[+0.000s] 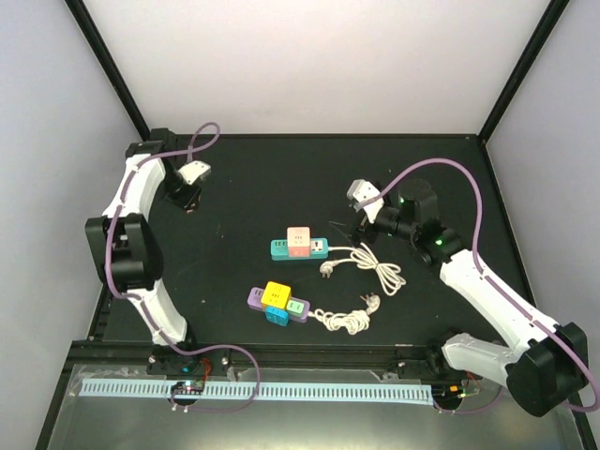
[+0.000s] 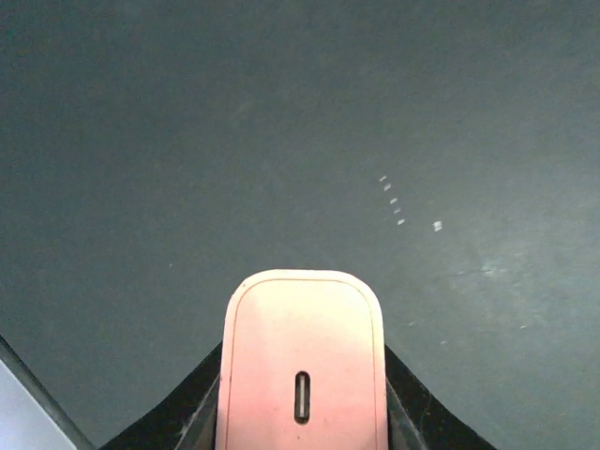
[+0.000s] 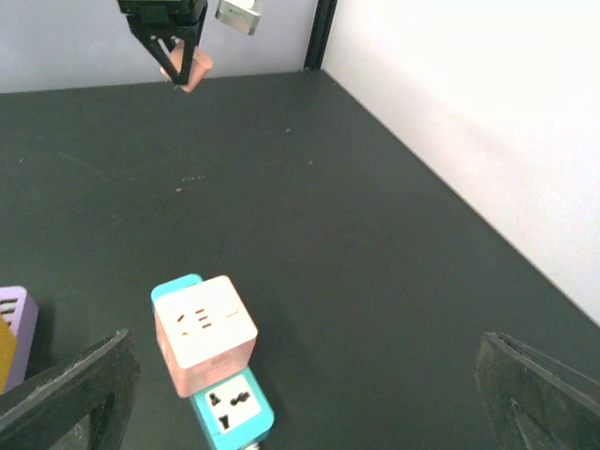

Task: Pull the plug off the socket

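Observation:
The pink plug (image 2: 302,347) still hangs above the table, so my left gripper will move down, easing toward the wall beside it, and release it onto the bare table.
My left gripper (image 1: 187,195) hangs at the far left back of the table, shut on a pink plug (image 2: 302,347) with a narrow slot in its face. The black fingers (image 2: 183,412) hug both its sides. In the right wrist view that pink plug (image 3: 192,67) shows far off, above the table. The teal socket strip (image 1: 281,248) lies mid-table with a pink cube adapter (image 3: 202,333) sitting on it. My right gripper (image 3: 300,412) stands open just right of the strip, with nothing between its fingers.
A purple socket strip (image 1: 255,298) carries a yellow cube (image 1: 277,292) and a blue cube (image 1: 276,314) nearer the front. White coiled cords (image 1: 375,267) trail right from both strips. Walls and black frame posts close in the back and sides.

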